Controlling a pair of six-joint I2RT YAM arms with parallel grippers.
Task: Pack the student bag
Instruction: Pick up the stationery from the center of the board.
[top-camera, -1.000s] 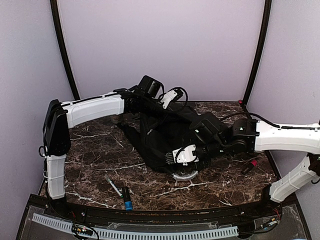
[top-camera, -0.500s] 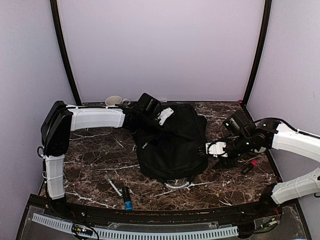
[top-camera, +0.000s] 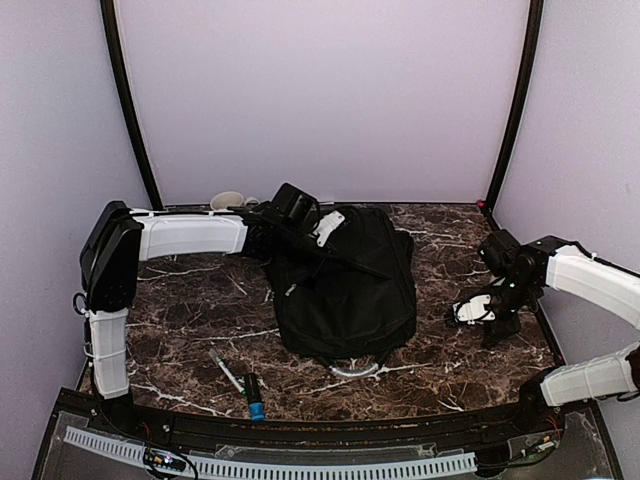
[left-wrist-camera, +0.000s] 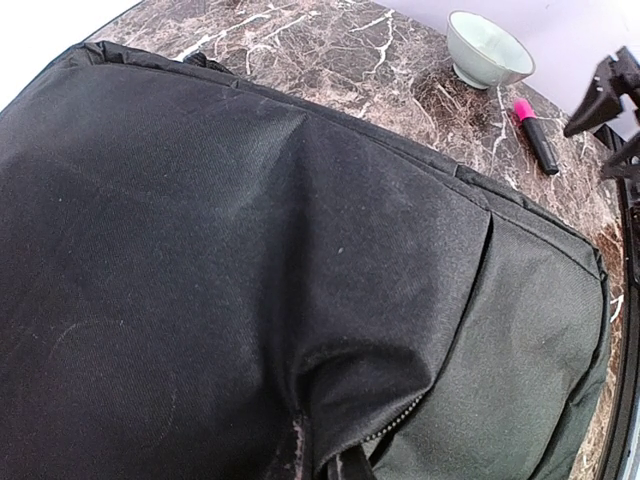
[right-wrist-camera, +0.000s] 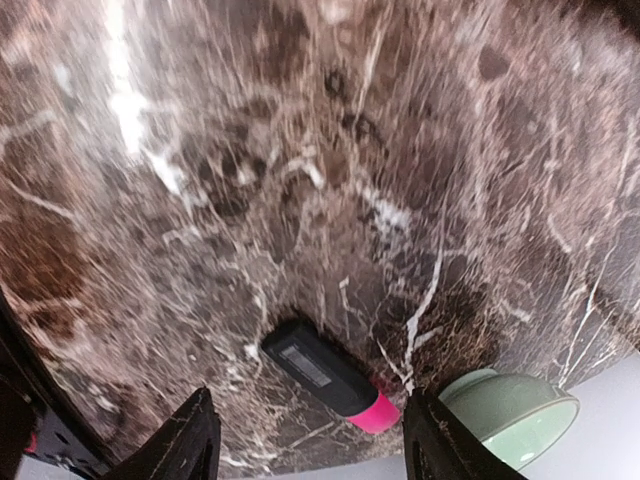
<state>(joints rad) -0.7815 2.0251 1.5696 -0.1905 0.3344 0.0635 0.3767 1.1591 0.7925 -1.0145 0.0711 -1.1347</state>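
Observation:
The black marker is beside the bowl. My right gripper should move down onto the body of the black marker (right-wrist-camera: 322, 370) next.
The student bag (top-camera: 345, 285), a large black backpack, lies flat in the middle of the table, with its grey loop handle (top-camera: 352, 370) at the near end. My left gripper (top-camera: 300, 215) is on top of the bag, at a zipper in from the edges. In the left wrist view, black fabric (left-wrist-camera: 250, 250) fills the frame and bunches up by a zipper (left-wrist-camera: 395, 425) at the bottom edge, pinched there; the fingers are hidden. My right gripper (top-camera: 480, 310) is open and empty at the right of the table. Its fingers (right-wrist-camera: 190, 440) straddle a black marker with a pink cap (right-wrist-camera: 330, 375) from above.
A pale green bowl (right-wrist-camera: 510, 410) stands next to the marker, and both show in the left wrist view, the bowl (left-wrist-camera: 488, 48) and the marker (left-wrist-camera: 535, 140). A white mug (top-camera: 228, 201) stands at the back left. A pen (top-camera: 226, 370) and a blue-tipped marker (top-camera: 254, 395) lie near the front left.
My right arm has drawn back from the bag to the right and now hangs over the pink-capped marker. The bag has spread out flat. My left gripper has come down with the bag.

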